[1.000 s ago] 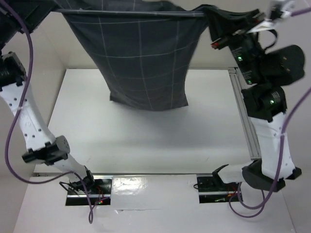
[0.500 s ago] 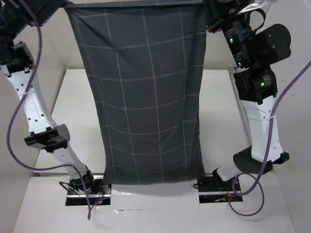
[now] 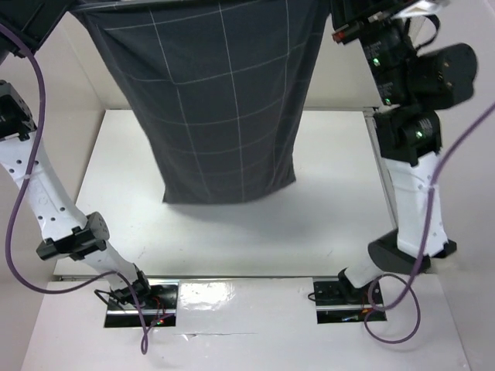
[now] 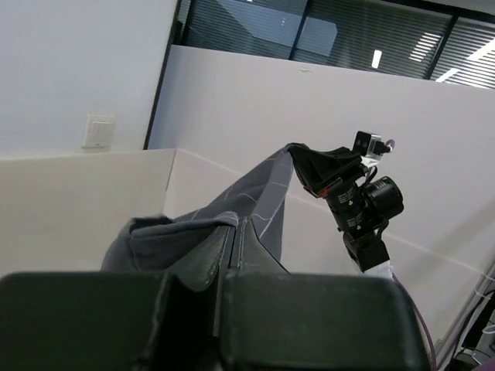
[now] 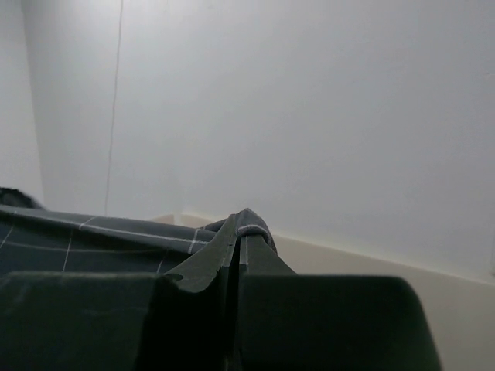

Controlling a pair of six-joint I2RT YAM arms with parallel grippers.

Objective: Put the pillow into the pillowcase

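Observation:
I need to pull the fold of pillowcase back toward my base over the white tabletop with my left gripper and release it, as the sheet hangs loose above the table.
The pillowcase, dark grey with a thin light grid, hangs as a sheet above the table, its lower edge loose in the air. My left gripper is shut on its top left corner and my right gripper on its top right corner. In the left wrist view the left gripper pinches a fold of the pillowcase, which stretches across to the right arm. In the right wrist view the right gripper clamps the pillowcase hem. The pillow is hidden or out of view.
The white table lies below the hanging cloth. An aluminium rail runs along its right side by the right arm's base. Pale walls enclose the back and left. Purple cables loop beside both arms.
The pillowcase has swung: half a second ago it hung long, down to the near table edge; now its lower edge sits back over mid-table. Both grippers kept their hold.

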